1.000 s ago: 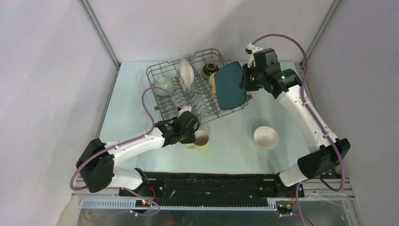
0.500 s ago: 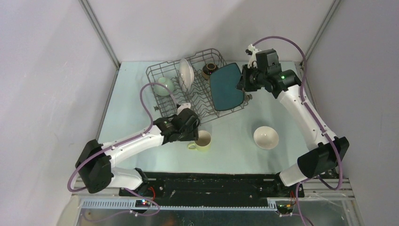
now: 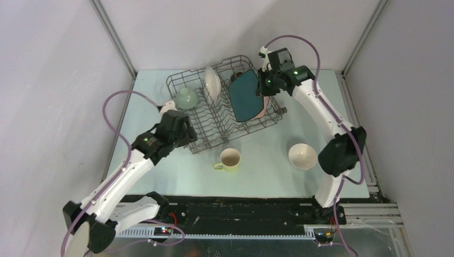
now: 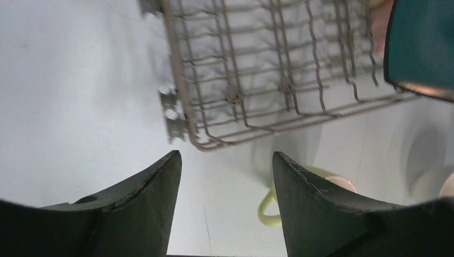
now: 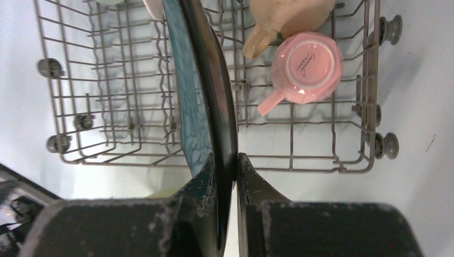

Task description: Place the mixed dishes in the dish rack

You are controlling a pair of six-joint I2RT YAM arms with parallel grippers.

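Observation:
My right gripper should next carry the teal plate down into the rack, toward the white plate, because free slots (image 3: 222,106) (image 5: 179,96) are between it and the mugs.
The grey wire dish rack (image 3: 217,126) stands at the back of the table. My right gripper (image 3: 263,85) (image 5: 226,158) is shut on the edge of the dark teal square plate (image 3: 245,96) (image 5: 206,80), which stands on edge over the rack's right half. In the rack are a pale green bowl (image 3: 187,98), a white round plate (image 3: 211,83), a pink mug (image 5: 305,64) and a tan mug (image 5: 284,16). My left gripper (image 3: 182,131) (image 4: 225,153) is open and empty by the rack's front left corner. A yellow mug (image 3: 229,159) (image 4: 270,206) and a white bowl (image 3: 302,156) sit on the table.
The table surface (image 3: 267,176) is pale blue-green, with grey walls close on both sides. A dark dish (image 3: 238,76) shows partly behind the teal plate at the rack's back. The rack's front rim (image 4: 241,136) lies just ahead of my left fingers.
My left gripper opened, let go of the yellow mug and drew back left to the rack's corner. My right arm carried the teal plate left, further over the rack.

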